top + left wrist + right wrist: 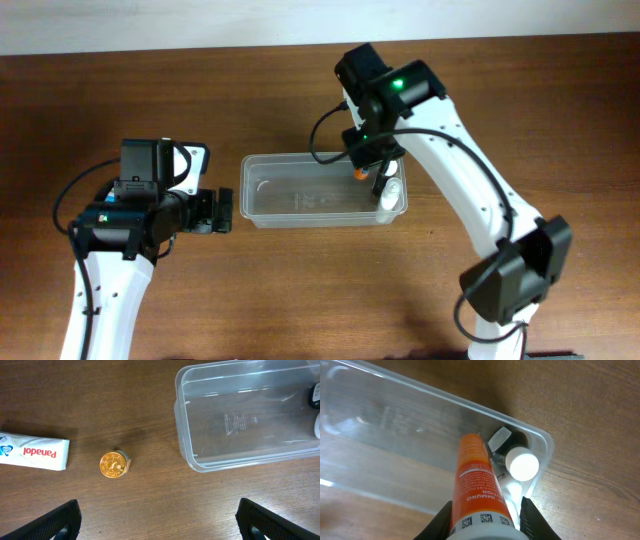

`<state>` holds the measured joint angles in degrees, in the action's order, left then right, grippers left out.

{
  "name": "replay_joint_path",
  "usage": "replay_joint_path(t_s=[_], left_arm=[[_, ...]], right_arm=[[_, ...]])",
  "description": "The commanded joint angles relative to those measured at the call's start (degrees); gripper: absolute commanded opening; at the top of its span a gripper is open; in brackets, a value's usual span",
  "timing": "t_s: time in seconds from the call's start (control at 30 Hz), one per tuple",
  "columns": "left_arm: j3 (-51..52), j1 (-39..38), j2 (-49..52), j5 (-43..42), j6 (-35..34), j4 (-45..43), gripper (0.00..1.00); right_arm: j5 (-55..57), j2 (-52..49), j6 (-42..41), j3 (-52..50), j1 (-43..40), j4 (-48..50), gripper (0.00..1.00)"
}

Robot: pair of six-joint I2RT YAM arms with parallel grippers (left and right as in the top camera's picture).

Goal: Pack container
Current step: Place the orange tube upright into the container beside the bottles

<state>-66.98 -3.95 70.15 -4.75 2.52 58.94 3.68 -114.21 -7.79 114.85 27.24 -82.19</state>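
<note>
I will next lower the orange tube into the container (300, 190) with my right gripper, moving it slightly toward the container's bottom that shows beside the small dark item.
The clear plastic container (300, 190) stands mid-table. My right gripper (372, 165) is over its right end, shut on an orange tube (477, 490) that points down into the container (395, 420). A white-capped bottle (522, 464) and a small dark item (502, 440) lie in that right-end corner. My left gripper (225, 210) is open and empty just left of the container. In the left wrist view its fingers (160, 525) spread wide over bare wood, with the container (240, 415) at upper right.
A round gold item (115, 464) and a white Panadol box (32, 451) lie on the wooden table left of the container. They are hidden under the left arm in the overhead view.
</note>
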Motion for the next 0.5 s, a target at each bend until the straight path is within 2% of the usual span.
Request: replay_joint_path(t_s=[0.0,0.47], left_arm=[[-0.98,0.35,0.24,-0.83,-0.35,-0.11,0.99],[-0.98,0.35,0.24,-0.83,-0.35,-0.11,0.99]], right_arm=[[2.14,-2.29,-1.7,-0.22,-0.87,0.92,0.11],[1.97,-8.26,-1.66,-0.37,-2.97,2.36,0.11]])
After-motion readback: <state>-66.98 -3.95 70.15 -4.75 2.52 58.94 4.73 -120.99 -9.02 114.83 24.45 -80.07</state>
